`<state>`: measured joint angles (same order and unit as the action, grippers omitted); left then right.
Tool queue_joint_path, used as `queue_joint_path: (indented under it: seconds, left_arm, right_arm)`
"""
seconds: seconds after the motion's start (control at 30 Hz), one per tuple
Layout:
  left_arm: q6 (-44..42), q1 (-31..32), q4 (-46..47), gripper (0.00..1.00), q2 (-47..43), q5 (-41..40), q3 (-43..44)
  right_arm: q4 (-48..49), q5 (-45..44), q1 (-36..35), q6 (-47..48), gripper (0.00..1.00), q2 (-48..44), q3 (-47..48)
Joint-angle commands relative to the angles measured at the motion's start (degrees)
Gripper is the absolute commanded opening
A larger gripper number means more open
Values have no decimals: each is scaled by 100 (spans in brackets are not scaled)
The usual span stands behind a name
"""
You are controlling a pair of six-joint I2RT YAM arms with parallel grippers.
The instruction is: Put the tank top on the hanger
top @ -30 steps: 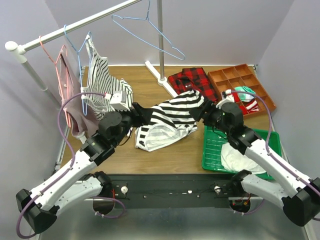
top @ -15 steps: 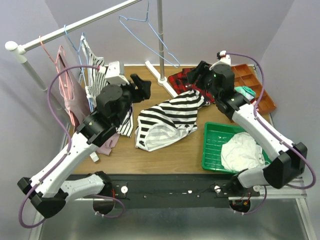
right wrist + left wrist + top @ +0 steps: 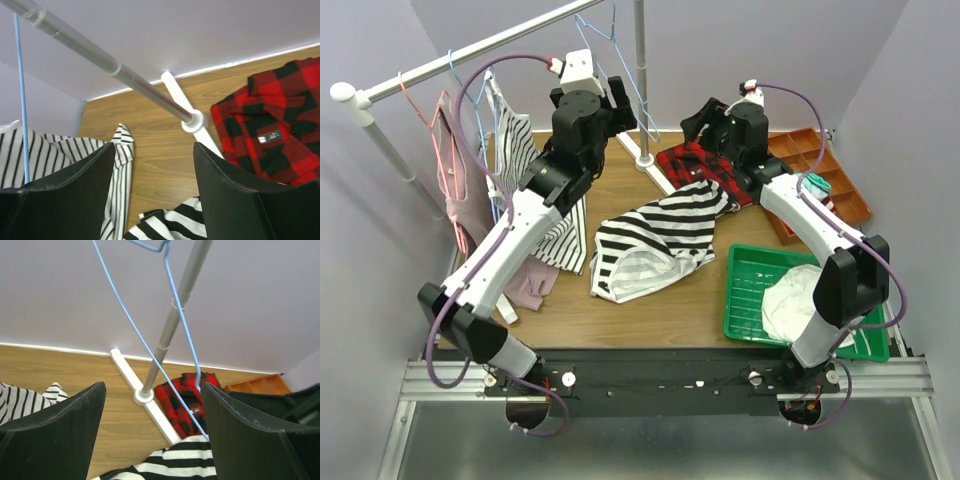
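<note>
The hanger's sloping wire (image 3: 637, 90) (image 3: 183, 403) is now close to one finger of my left gripper, so that gripper should move outward, toward the upright pole, until the wire is in the middle between its fingers.
The tank top (image 3: 655, 235), in wide black-and-white stripes, lies crumpled on the wooden table; its edge shows at the bottom of both wrist views (image 3: 175, 462) (image 3: 170, 225). The light-blue hanger (image 3: 125, 297) hangs from the rail by the upright pole. My left gripper (image 3: 610, 108) (image 3: 152, 390) is raised beside it, open and empty. The hanger's wire runs down through the gap, close to the right finger (image 3: 250, 440); whether it touches I cannot tell. My right gripper (image 3: 700, 118) (image 3: 154, 147) is raised above the table's far side, open and empty.
The rack's pole (image 3: 641, 80) stands on a white foot (image 3: 642, 160). A red plaid shirt (image 3: 705, 160) lies behind the tank top. At the right are an orange divided tray (image 3: 810, 160) and a green tray (image 3: 745, 300) holding white cloth. A finer-striped top (image 3: 525, 160) and a pink top (image 3: 470, 210) hang at the left.
Both arms have lifted away from the tank top's two ends and risen toward the rail. The tank top stays on the table. The hanger has swung slightly.
</note>
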<state>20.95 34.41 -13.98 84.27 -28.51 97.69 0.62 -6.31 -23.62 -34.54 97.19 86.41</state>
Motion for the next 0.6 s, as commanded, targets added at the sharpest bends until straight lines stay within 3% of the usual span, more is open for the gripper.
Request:
queue_joint_path:
  seconds: [0.0, 0.37, 0.57]
  left_arm:
    - [-398, -224, 431, 86, 676, 180, 661]
    - [-767, -400, 282, 85, 1522, 118, 1665]
    - [-1084, -418, -8, 78, 2049, -93, 2227]
  right_arm:
    - [430, 595, -20, -289, 72, 248, 306]
    - [553, 991, -143, -448, 72, 266, -159]
    - [474, 1123, -257, -483, 72, 266, -230]
